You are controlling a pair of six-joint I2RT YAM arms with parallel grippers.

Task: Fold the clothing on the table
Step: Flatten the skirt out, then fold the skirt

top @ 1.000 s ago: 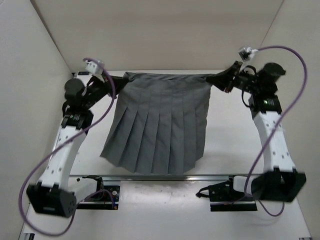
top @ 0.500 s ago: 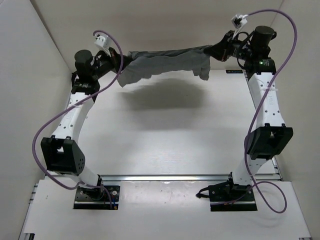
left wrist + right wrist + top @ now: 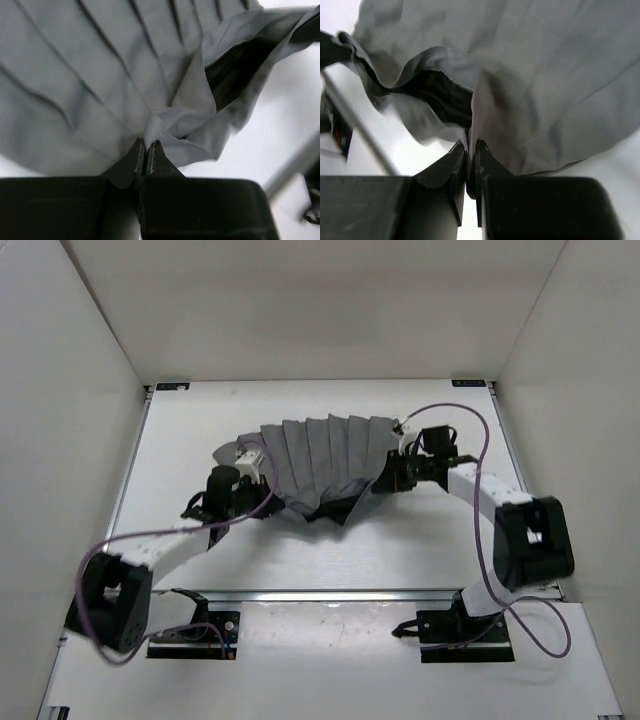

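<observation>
Next, the left gripper carries the skirt's corner outward and releases it so that it forms the skirt's far edge, with the pleats toward my base, as the skirt's near edge is rumpled.
The clothing [image 3: 325, 455] is a grey pleated skirt lying fanned out on the middle of the white table [image 3: 200, 410], its near edge rumpled with the dark inside showing. My left gripper [image 3: 262, 490] is shut on the skirt's near left corner; in the left wrist view the left gripper [image 3: 146, 147] pinches a fold of the clothing [image 3: 100, 75]. My right gripper [image 3: 385, 480] is shut on the near right corner; in the right wrist view the right gripper [image 3: 470, 149] clamps the edge of the clothing [image 3: 545, 75].
White walls [image 3: 80, 360] close in the table on three sides. A metal rail [image 3: 340, 595] runs along the near edge by the arm bases. Purple cables [image 3: 480, 530] loop off both arms.
Both arms swung the skirt up high above the table, then pulled it back down toward the near side. It now lies fanned on the mid-table with the pleated part pointing away.
</observation>
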